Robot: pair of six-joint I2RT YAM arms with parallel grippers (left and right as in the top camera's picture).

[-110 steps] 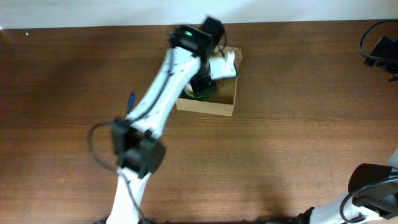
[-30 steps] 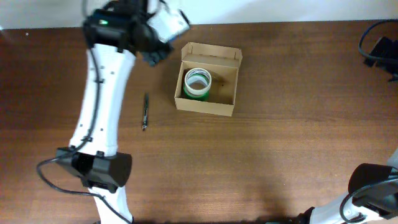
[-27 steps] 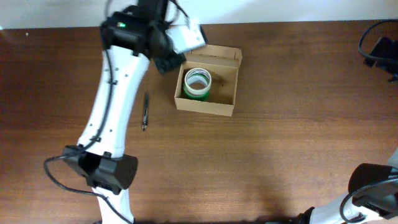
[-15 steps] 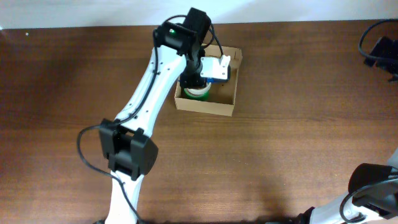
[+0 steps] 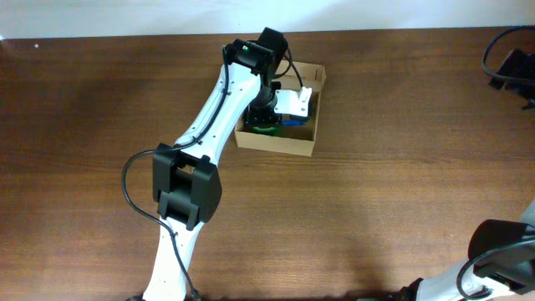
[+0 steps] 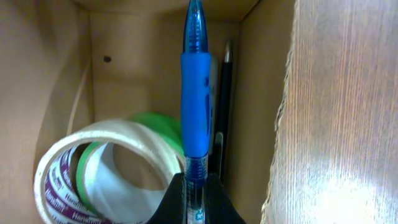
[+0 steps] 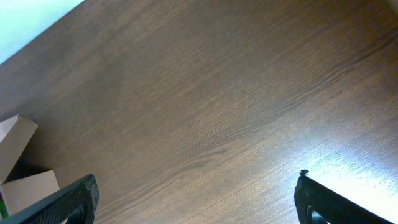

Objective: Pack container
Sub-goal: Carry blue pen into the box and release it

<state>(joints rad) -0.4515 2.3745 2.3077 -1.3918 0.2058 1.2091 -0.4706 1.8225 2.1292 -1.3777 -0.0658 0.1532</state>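
Note:
My left gripper will lower toward the bottom of the box beside the black pen and release the blue pen, as tape rolls crowd one side of the box.
The container (image 5: 276,143) is a small open cardboard box at the back middle of the table. My left gripper (image 6: 194,200) reaches down into it, shut on a blue pen (image 6: 195,93) that points at the box's far wall (image 6: 155,56). Below the pen, rolls of tape (image 6: 74,165), white and green, sit in the box's left part. A black pen (image 6: 224,112) lies along the right wall. In the overhead view the left arm covers most of the box; a bit of blue pen (image 5: 292,121) shows. My right gripper (image 7: 196,205) hangs open over bare wood.
The right arm's gripper and its black cable (image 5: 510,60) hang over the table's back right. The right arm's base (image 5: 501,251) sits at the front right. The box's flap (image 5: 311,73) stands up at its back edge, close to the pale wall behind the table.
The left arm has swung from the table's back left across to the box. Its gripper has dropped inside and now hides most of the tape from overhead. The right arm has not moved.

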